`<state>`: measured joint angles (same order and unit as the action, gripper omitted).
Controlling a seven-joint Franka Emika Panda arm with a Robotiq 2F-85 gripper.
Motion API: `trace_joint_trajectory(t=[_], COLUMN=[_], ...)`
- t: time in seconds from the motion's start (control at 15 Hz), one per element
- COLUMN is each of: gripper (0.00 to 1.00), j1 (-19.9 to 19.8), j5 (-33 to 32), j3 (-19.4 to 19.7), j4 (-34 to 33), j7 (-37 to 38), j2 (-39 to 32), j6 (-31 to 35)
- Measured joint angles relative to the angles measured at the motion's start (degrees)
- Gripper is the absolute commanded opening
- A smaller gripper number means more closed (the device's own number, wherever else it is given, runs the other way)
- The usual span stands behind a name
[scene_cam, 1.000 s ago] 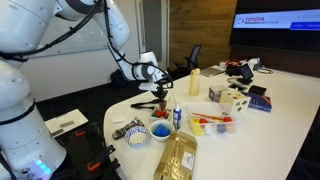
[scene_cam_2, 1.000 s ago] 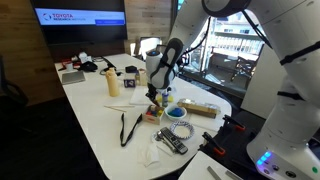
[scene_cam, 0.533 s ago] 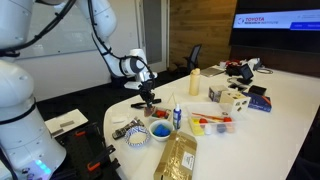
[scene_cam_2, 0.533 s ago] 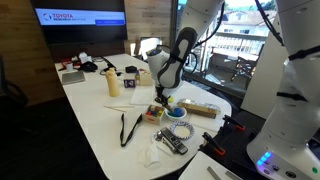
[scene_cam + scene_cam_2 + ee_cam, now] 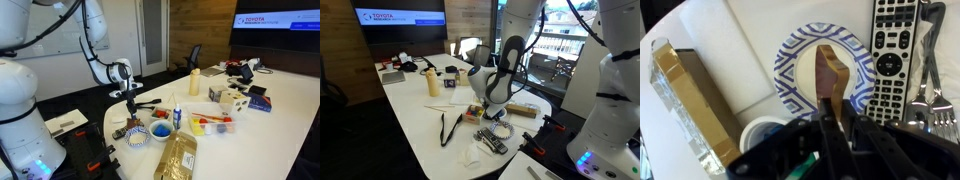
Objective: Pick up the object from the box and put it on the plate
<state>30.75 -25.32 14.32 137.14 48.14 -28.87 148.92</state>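
I should next move my gripper down to the plate's pale middle (image 5: pixel 137 137) (image 5: pixel 808 71) below it and let go of the flat brown object there. The object is still hanging above the plate.
My gripper (image 5: pixel 832 118) is shut on a flat brown object (image 5: pixel 830 72) and holds it upright right over the plate (image 5: pixel 800 68), a pale round dish with dark blue striped markings. In both exterior views the gripper (image 5: pixel 130 107) (image 5: pixel 493 108) hangs low above the plate (image 5: pixel 137 134) (image 5: pixel 501 129) near the table's rounded end. A cardboard box wrapped in shiny brown tape (image 5: pixel 685 100) lies beside the plate; it also shows in both exterior views (image 5: pixel 178 155) (image 5: pixel 523 108).
A black remote (image 5: pixel 895 50) and forks (image 5: pixel 937 70) lie right beside the plate. A white bowl with blue contents (image 5: pixel 160 131) stands close by. A glue bottle (image 5: pixel 178 115), a tray of red items (image 5: pixel 212 122), a black strap (image 5: pixel 450 126) and the table edge surround it.
The arm has swung from over the table's middle toward its rounded end and lowered, bringing the shut gripper with the brown object over the plate.
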Motion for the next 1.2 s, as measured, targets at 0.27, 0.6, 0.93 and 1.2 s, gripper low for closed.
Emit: trace_joint_trajectory(t=[0.27, 0.6, 0.93, 1.2], gripper=[0.04, 0.04, 0.39, 0.60], j1=[-0.3, -0.8, -0.8, -0.9], j5=[-1.1, -1.3, -1.3, -0.7], j3=[-0.4, -0.4, -1.0, -1.7], j4=[0.1, -1.9, -6.3, -8.8], j7=[4.8, 6.4, 6.4, 6.4], j2=[-2.2, -6.8, -11.5, -13.7], j6=[0.0, 0.3, 2.3, 3.7])
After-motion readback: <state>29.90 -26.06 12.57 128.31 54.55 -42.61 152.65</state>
